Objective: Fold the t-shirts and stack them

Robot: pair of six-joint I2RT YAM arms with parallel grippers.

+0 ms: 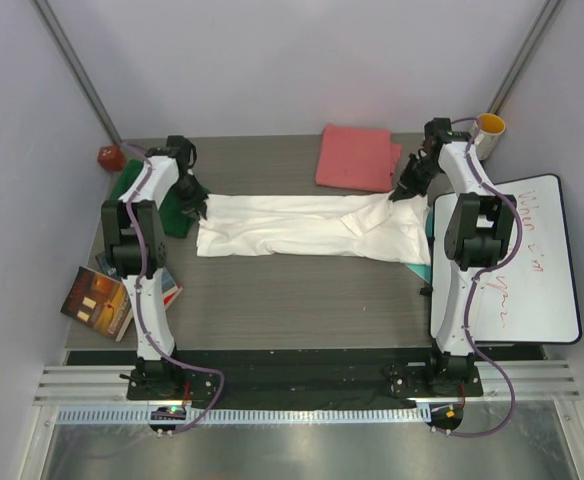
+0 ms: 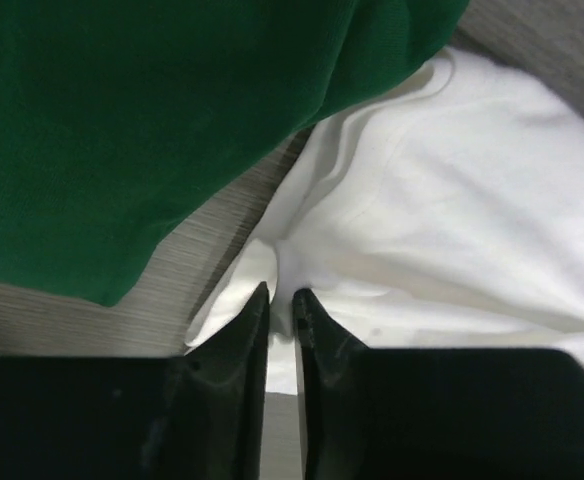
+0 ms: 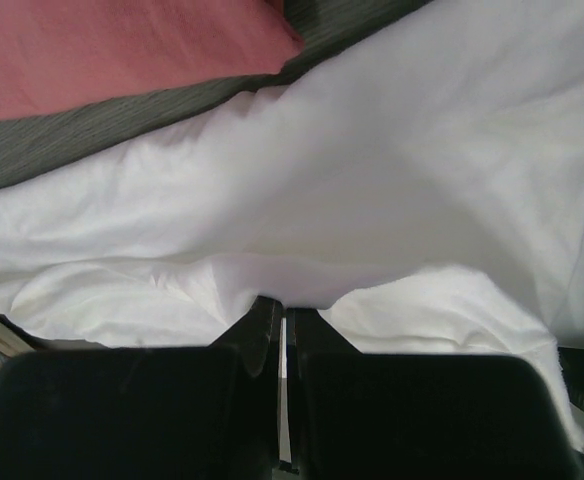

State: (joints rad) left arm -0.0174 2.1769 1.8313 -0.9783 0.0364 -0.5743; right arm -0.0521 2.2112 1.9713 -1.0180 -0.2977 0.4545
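I will next let go of the cloth pinched in my right gripper, then move back and grip the white t-shirt's near edge (image 1: 383, 254), because this end of the t-shirt is wrinkled.
The white t-shirt (image 1: 302, 230) lies stretched in a long band across the table, left to right. My left gripper (image 1: 196, 208) is at its left end. In the left wrist view the left gripper (image 2: 281, 295) is pinched narrowly on a fold of the white t-shirt (image 2: 452, 200), beside the dark green t-shirt (image 2: 122, 120). My right gripper (image 1: 402, 192) is at the right end. In the right wrist view the right gripper (image 3: 283, 303) is shut on the white t-shirt (image 3: 372, 180), which drapes over its tips. The coral-pink t-shirt (image 1: 355, 157) lies folded at the back.
The dark green t-shirt (image 1: 175, 222) sits under the left arm. Books (image 1: 102, 300) lie at the near left and a red object (image 1: 108, 155) at the back left. A whiteboard (image 1: 522, 260) and a yellow cup (image 1: 490, 128) stand right. A teal sheet (image 1: 424, 270) shows below the shirt's right end.
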